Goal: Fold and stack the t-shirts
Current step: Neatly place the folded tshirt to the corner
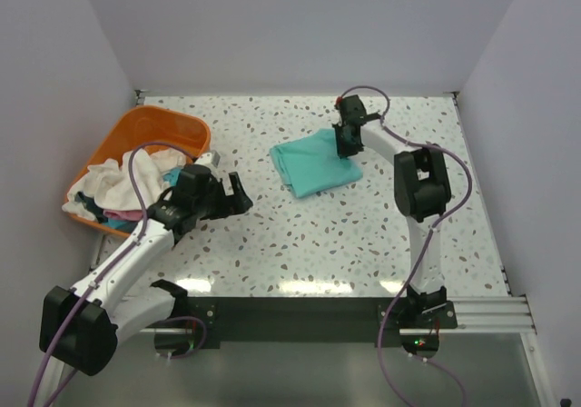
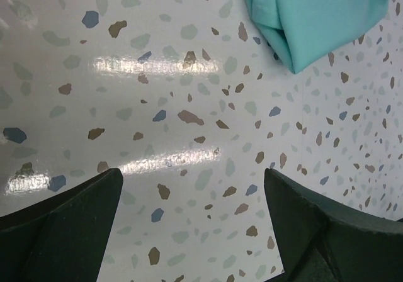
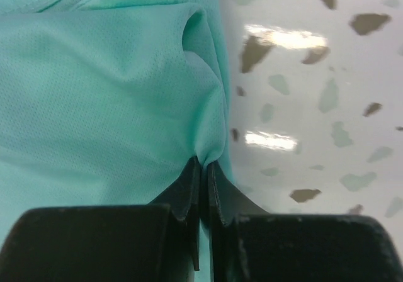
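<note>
Next, my right gripper slides to the right in the top view, onto bare table by the wall, and releases. The folded teal t-shirt occupies the middle of the table.
A folded teal t-shirt lies on the speckled table at the middle back. My right gripper is shut on its far right edge; in the right wrist view the jaws pinch a fold of the teal t-shirt at the right gripper. My left gripper is open and empty, hovering over bare table left of the shirt. In the left wrist view the left gripper has its fingers wide apart and the teal t-shirt shows at the top right. More t-shirts lie heaped in the orange basket.
An orange basket stands at the table's left side with several crumpled shirts in white, pink and blue. White walls enclose the table on three sides. A black rail runs along the near edge.
</note>
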You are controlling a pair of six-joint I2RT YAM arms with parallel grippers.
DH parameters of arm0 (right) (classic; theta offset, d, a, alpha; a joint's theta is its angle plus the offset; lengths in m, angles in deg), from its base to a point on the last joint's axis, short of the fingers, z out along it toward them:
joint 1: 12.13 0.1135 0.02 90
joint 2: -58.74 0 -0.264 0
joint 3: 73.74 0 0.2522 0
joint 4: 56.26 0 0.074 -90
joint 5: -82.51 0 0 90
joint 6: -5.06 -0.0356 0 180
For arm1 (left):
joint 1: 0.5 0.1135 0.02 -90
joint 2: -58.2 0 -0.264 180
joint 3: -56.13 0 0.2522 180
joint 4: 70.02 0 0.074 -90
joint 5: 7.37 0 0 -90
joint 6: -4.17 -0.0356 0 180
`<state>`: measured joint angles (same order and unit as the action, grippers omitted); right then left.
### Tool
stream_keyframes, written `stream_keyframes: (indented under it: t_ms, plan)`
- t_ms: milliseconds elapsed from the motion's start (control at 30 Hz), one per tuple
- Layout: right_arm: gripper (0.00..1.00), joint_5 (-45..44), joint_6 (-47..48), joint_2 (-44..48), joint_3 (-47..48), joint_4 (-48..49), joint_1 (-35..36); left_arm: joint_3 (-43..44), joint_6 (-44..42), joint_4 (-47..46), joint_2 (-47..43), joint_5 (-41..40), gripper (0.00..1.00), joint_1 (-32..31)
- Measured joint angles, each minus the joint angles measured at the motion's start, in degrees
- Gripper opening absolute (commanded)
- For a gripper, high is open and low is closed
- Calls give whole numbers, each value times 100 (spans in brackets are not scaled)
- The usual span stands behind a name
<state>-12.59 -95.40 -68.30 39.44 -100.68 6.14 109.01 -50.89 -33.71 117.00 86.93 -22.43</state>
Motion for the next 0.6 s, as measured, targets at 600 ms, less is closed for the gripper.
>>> stream_keyframes:
  t_ms: [600]
  plan:
    - [0, -1196, 640, 1764, -1449, -588, -2371, 278, -107, 284, 68, -334, 100, 2]
